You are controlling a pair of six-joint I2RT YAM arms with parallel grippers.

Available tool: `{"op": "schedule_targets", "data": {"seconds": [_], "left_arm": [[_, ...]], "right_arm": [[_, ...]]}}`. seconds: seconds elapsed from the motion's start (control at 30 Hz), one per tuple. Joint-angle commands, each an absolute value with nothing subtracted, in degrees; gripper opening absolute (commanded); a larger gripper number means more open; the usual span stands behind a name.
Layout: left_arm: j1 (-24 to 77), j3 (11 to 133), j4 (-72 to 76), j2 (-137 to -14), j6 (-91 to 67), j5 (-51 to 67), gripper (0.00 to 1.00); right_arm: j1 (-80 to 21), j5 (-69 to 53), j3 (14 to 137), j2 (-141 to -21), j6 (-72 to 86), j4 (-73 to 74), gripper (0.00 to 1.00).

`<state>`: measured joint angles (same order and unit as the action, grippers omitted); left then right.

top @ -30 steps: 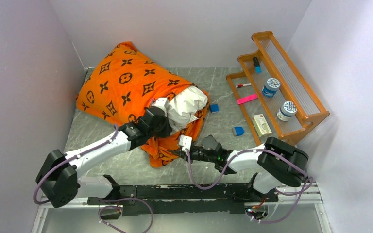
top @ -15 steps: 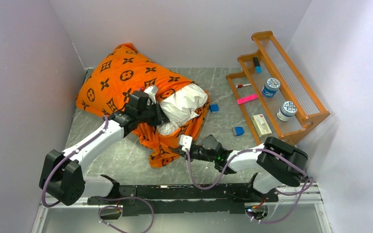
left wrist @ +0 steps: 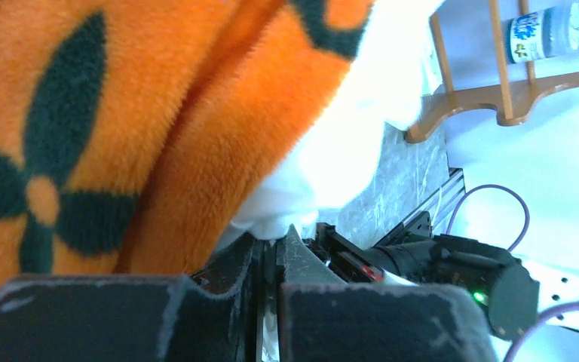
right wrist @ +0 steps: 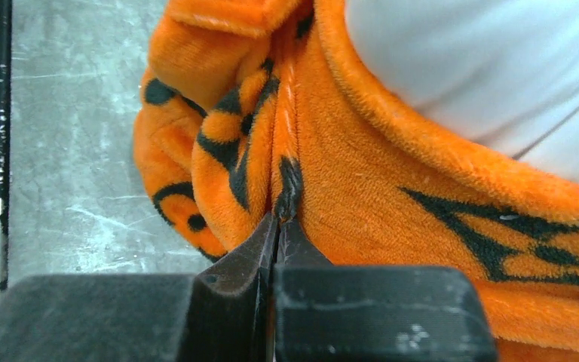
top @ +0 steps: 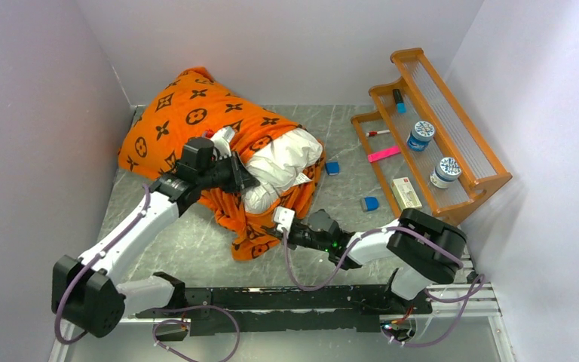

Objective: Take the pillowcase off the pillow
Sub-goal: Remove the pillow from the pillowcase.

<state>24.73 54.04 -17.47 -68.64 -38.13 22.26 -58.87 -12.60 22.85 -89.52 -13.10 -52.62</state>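
The case is still over most of the pillow, so my left gripper will next pull back to the white near end [top: 255, 203] and release there.
The orange pillowcase [top: 188, 124] with dark motifs lies at the back left and still covers most of the white pillow [top: 283, 162], whose right end bulges out of the opening. My left gripper [top: 245, 179] is shut on a pinch of the pillow's white fabric [left wrist: 339, 166], seen between its tips [left wrist: 275, 237] under the orange pile [left wrist: 121, 113]. My right gripper [top: 273, 228] sits at the near edge of the case. It is shut on the pillowcase's folded hem [right wrist: 422, 204], tips [right wrist: 277, 222] closed on the seam, with white pillow [right wrist: 482, 68] above.
A wooden stepped rack [top: 460, 173] at the right holds two jars, a marker, a pink strip and a small box. Two blue blocks [top: 332, 167] [top: 370, 203] lie on the grey table between pillow and rack. Walls close in on the left and behind.
My left arm has risen with the pillow's corner, and more white pillow shows. The right gripper has shifted slightly left, still clamped on the hem.
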Motion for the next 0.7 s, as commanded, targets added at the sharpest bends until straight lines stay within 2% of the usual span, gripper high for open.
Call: {"op": "schedule_targets", "data": {"seconds": [0.0,0.13,0.37,0.47,0.53,0.67], "left_arm": [[22.41,62.52,-7.31,-61.01,-35.69,19.92,0.05],[22.4,60.87,-9.3,-59.7,-32.87,19.41,0.05],[22.41,56.98,-9.93,-56.74,-27.5,27.35,0.05],[22.41,56.27,-12.13,-55.08,-24.54,28.5,0.05],[22.41,55.37,-12.79,-54.05,-23.2,29.01,0.05],[22.41,52.48,-12.3,-52.77,-21.8,29.22,0.05]], "right_arm": [[-60.64,-14.14,21.71,-93.0,-8.2,-45.65,0.0],[-60.4,-11.5,21.28,-92.46,-6.6,-47.88,0.0],[-58.18,-10.04,19.25,-89.68,-1.86,-54.17,0.0],[-58.05,-11.63,19.82,-87.41,-0.52,-54.74,0.05],[-58.06,-11.94,20.7,-84.64,1.18,-53.63,0.11],[-58.06,-9.86,21.69,-78.82,4.78,-50.72,0.35]]}}
